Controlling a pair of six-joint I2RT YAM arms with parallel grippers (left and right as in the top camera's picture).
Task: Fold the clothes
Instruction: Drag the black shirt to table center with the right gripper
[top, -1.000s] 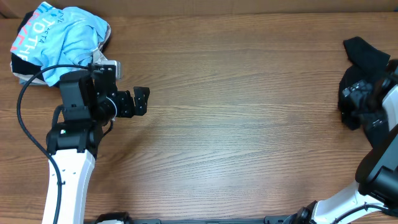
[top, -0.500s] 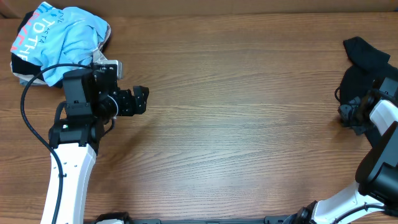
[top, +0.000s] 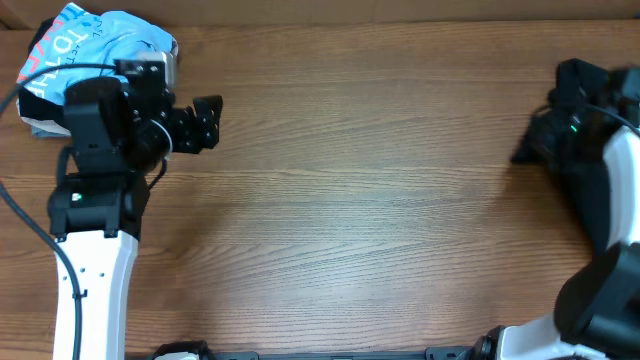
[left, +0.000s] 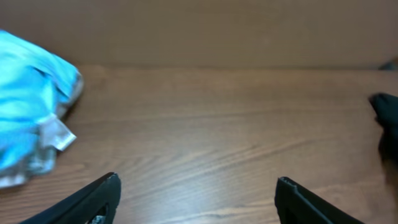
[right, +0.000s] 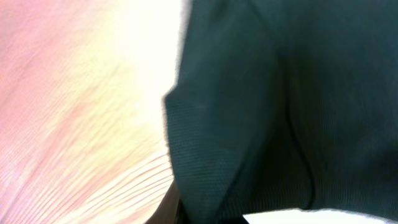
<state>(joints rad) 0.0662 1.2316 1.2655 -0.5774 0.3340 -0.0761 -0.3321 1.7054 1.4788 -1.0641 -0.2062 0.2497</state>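
My right gripper will next pull the crumpled shirt left in the overhead view, toward the table's bare middle, and release it.
The clothes (top: 575, 82) are a crumpled black shirt at the table's far right edge. They also show at the right border of the left wrist view (left: 389, 118). My right gripper (top: 556, 138) is buried in that fabric and shut on it. In the right wrist view the black knit cloth (right: 280, 106) fills most of the picture and hides the fingers. My left gripper (top: 207, 122) hovers open over bare wood at the back left, its fingertips (left: 106, 190) wide apart with nothing between them.
A light-blue T-shirt with pink lettering (top: 100, 50) lies bunched in the back left corner, just left of my left gripper and partly under the left arm. It shows at the left of the left wrist view (left: 28, 118). The wooden table (top: 370, 200) spans the space between the arms.
My right gripper has shut on the black fabric and swung toward the back of the table with it. My left arm has moved back and left, toward the blue T-shirt.
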